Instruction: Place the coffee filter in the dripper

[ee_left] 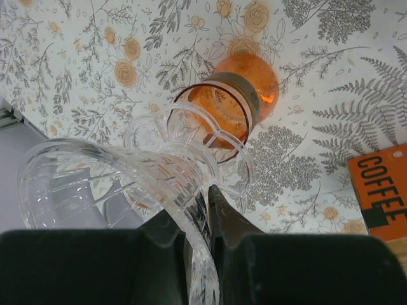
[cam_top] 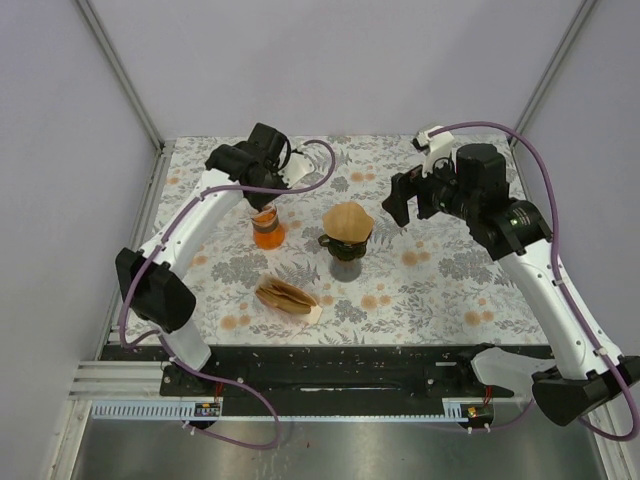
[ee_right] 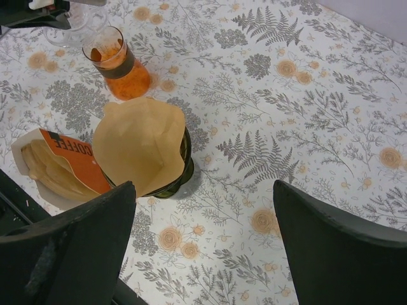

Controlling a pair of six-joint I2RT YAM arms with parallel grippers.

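Note:
Next, my left gripper lowers to seat the glass cone (ee_left: 127, 184) onto the flask's opening (ee_left: 212, 123) and releases the cone's rim, since that opening lies below the gripper.
The tan paper coffee filter (cam_top: 347, 219) sits open in the dark olive-green dripper (cam_top: 347, 248) at the table's middle; in the right wrist view the filter (ee_right: 140, 143) fills the dripper (ee_right: 186, 159). My right gripper (cam_top: 412, 205) is open and empty, just right of the dripper and above the cloth (ee_right: 203, 190). My left gripper (cam_top: 290, 170) is shut on the rim of a clear ribbed glass cone (ee_left: 127, 184), held above the flask; its tips show in the left wrist view (ee_left: 208, 190).
A flask of orange-tinted glass (cam_top: 268, 230) stands left of the dripper, also seen from the left wrist (ee_left: 235, 95). An open pack of filters with an orange "COFFEE" label (cam_top: 287, 296) lies in front of it. Grey walls enclose the flowered table (cam_top: 450, 290).

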